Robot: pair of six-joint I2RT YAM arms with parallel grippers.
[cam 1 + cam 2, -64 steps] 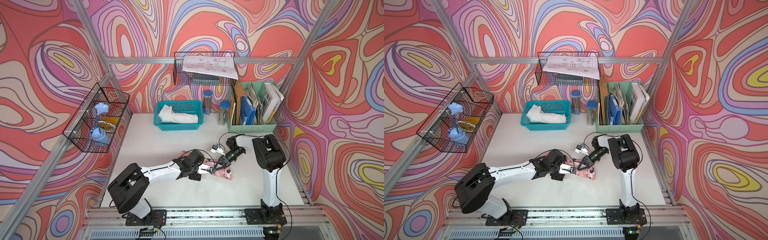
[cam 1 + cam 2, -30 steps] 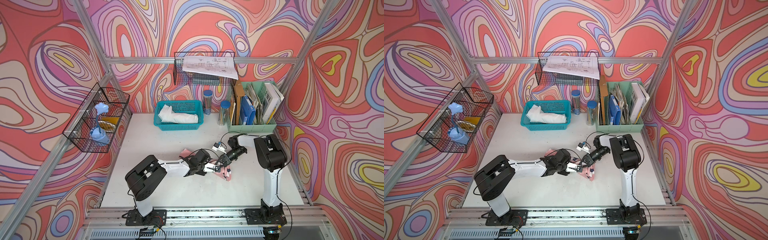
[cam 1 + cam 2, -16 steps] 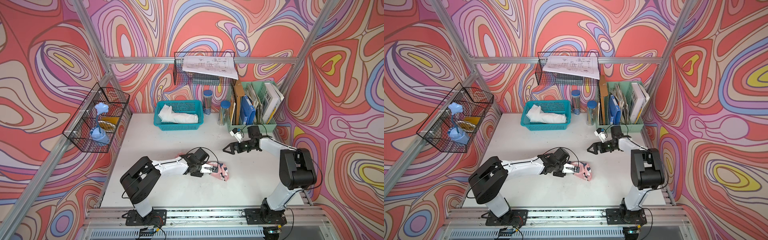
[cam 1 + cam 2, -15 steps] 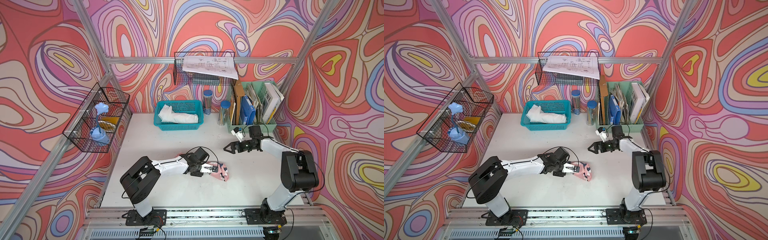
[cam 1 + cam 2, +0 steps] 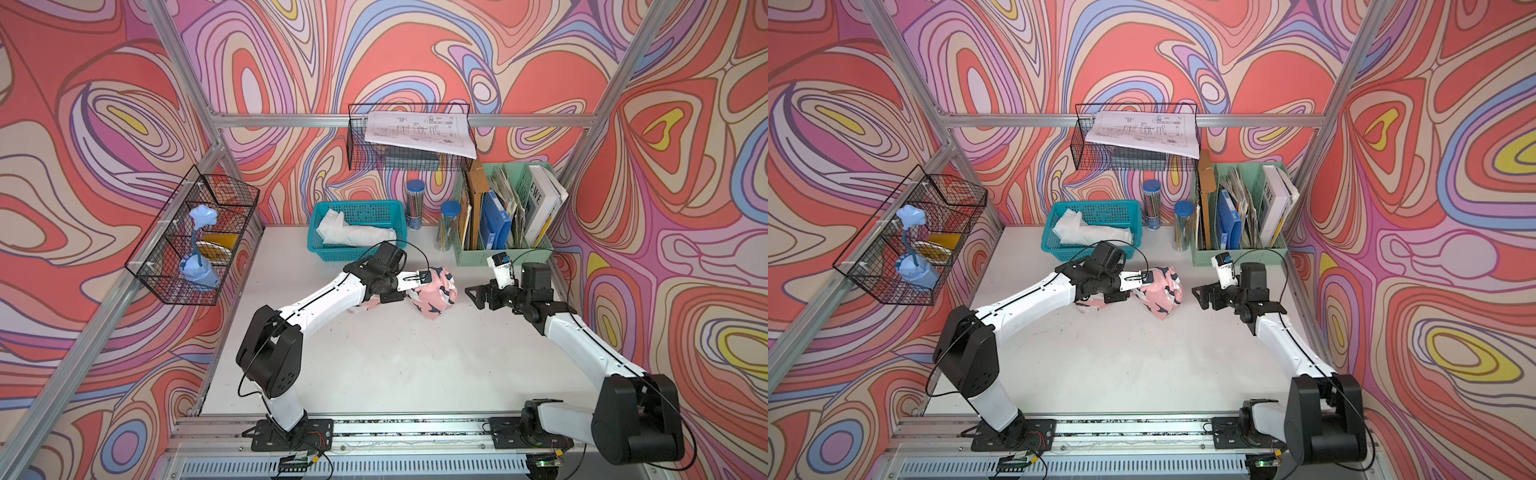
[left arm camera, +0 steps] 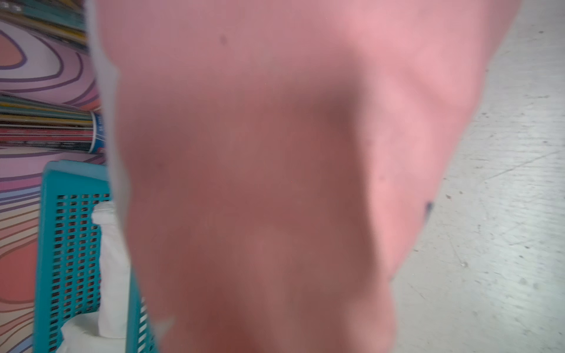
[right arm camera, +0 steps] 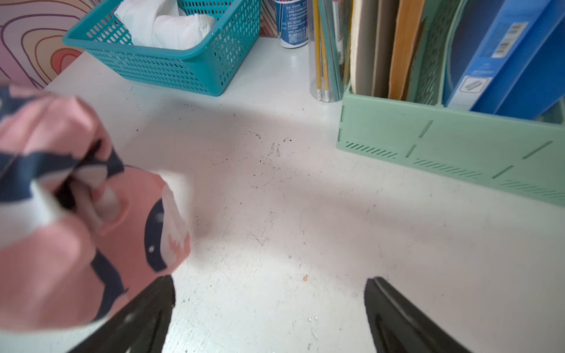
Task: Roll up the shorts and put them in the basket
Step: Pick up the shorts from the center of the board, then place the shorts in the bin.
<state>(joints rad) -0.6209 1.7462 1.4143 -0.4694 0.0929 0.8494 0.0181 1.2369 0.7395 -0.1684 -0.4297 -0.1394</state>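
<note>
My left gripper holds the bundle and next needs to lift it outward over the rim of the teal basket [image 5: 358,227] [image 6: 79,259], lower it inside and let go, because the basket stands open there.
The shorts [image 5: 434,293] [image 5: 1160,293] are a bunched pink bundle with navy-and-white sharks, mid-table near the back. My left gripper [image 5: 424,276] [image 5: 1144,277] is shut on the bundle's upper left side. A loose part of the fabric [image 5: 365,306] trails under the left wrist. In the left wrist view blurred pink shorts [image 6: 275,152] fill the picture and hide the jaws. My right gripper [image 5: 478,295] [image 5: 1202,296] [image 7: 269,305] stands open just right of the bundle, with nothing between its fingers [image 7: 146,314]. The shorts [image 7: 61,229] lie beside that same finger.
A teal basket [image 5: 345,251] holding a white cloth stands behind the left gripper. A green file organizer [image 5: 478,257] and two pencil tubes [image 5: 449,224] stand at the back right. Wire baskets hang on the left wall [image 5: 195,245] and the back wall [image 5: 407,141].
My right gripper let go of the shorts, opened wide and drew back to the right. The left gripper carried the bundle farther back, toward the teal basket.
</note>
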